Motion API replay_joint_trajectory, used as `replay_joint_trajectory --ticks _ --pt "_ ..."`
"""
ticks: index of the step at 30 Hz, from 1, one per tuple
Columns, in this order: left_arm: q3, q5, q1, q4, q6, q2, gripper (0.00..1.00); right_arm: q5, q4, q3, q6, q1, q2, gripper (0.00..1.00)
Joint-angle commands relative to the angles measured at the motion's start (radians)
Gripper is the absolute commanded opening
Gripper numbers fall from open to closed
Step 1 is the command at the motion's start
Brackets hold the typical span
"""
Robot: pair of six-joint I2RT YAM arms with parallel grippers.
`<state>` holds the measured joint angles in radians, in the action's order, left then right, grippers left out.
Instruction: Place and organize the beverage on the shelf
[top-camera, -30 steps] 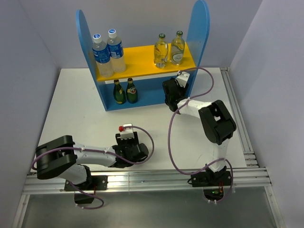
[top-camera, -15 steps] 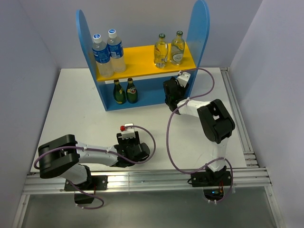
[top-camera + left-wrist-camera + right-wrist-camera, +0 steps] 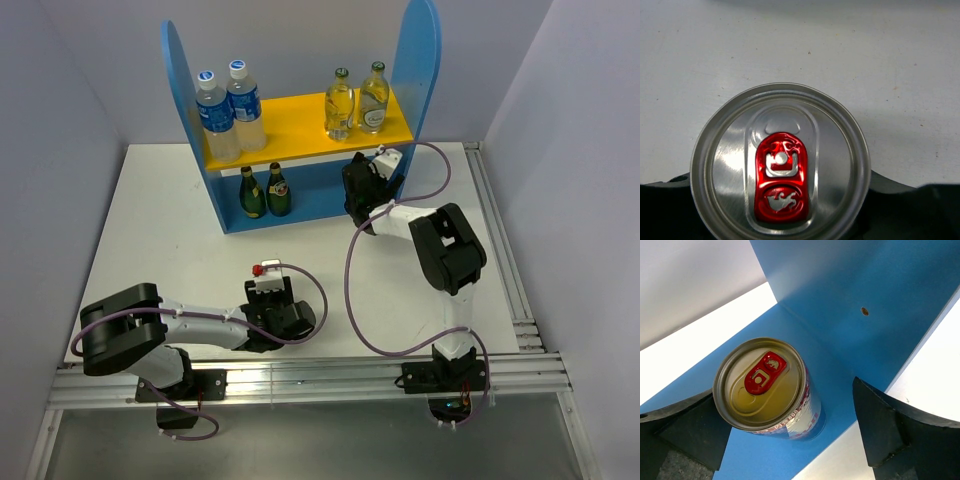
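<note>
Next I should carry the can outward with my left gripper and release it on the empty part of the blue lower board (image 3: 323,192) beside the dark green bottles.
The shelf (image 3: 300,125) stands at the back of the table. Its yellow upper board carries two pale yellow glass bottles (image 3: 339,105) on the right. Two dark green bottles (image 3: 250,192) stand on the lower level at the left. My right gripper (image 3: 362,195) reaches into the lower level's right end. In the right wrist view it (image 3: 790,425) is open around an upright can (image 3: 762,385) on the blue base (image 3: 765,460); the right finger stands well apart from it. My left gripper (image 3: 278,315) is shut on a second can (image 3: 780,165), near the table's front.
Two clear water bottles with blue caps (image 3: 213,115) stand at the left of the upper board. The shelf's blue right side panel (image 3: 418,70) is close beside my right wrist. White walls enclose the table on the left, back and right.
My right gripper has opened and let go of the can on the shelf's lower level. The left arm with its can has hardly moved.
</note>
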<state>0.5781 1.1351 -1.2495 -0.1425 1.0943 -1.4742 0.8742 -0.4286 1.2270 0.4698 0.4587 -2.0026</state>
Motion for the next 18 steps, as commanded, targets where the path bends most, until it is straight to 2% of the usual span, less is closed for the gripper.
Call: replay_joint_trajectory --ticks 1,9,18 --pt "0.032 0.045 0.001 -0.009 0.015 0.032 0.00 0.057 -0.176 0.105 0.012 -0.034 0.044 0.99" --pt "0.054 0.051 -0.001 0.015 -0.036 0.041 0.00 0.028 -0.174 -0.001 0.021 -0.032 0.145 1.00" --pt "0.106 0.038 0.004 0.216 -0.273 0.058 0.00 -0.017 -0.139 -0.199 0.063 -0.017 0.370 1.00"
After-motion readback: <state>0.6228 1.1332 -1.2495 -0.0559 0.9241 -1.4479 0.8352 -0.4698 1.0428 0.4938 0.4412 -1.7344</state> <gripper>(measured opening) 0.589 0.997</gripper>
